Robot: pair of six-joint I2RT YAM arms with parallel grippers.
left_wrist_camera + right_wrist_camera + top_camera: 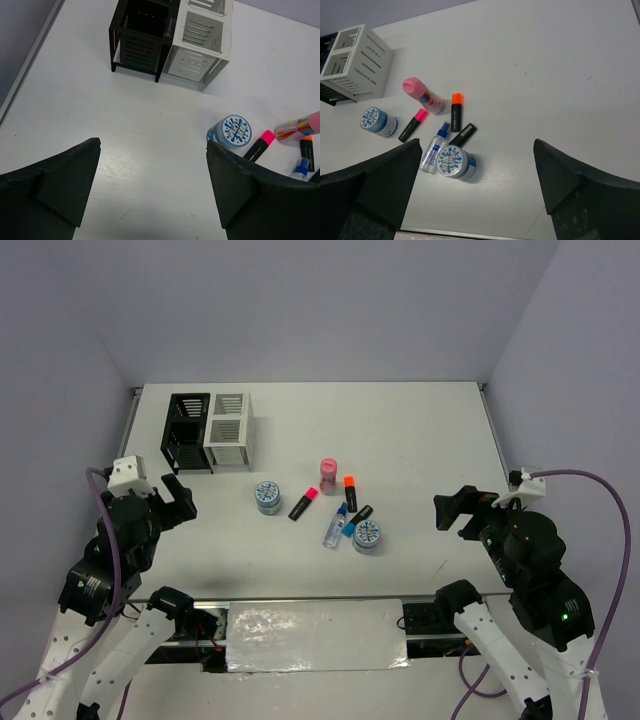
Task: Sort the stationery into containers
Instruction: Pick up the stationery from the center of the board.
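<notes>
My left gripper moves to the right in the top view, past the first tin and down onto the round pink cap (328, 465) (315, 121) next, because it tops the upright bottle.
The joined black box (187, 432) and white box (229, 430) stand at the back left. The stationery lies mid-table: one tin (267, 497), a pink-capped highlighter (304, 503), a pink-capped bottle (328, 476), an orange-capped highlighter (351, 490), a clear blue-capped tube (335, 527), a third highlighter (357, 520) and a second tin (366, 536). My left gripper (180, 498) is open and empty, left of the first tin (230, 131). My right gripper (455, 512) is open and empty, right of the second tin (456, 162).
The table's left edge (30, 60) runs close beside the black box (142, 40). Its near edge (470, 234) lies just below the second tin. Grey walls close in the back and both sides.
</notes>
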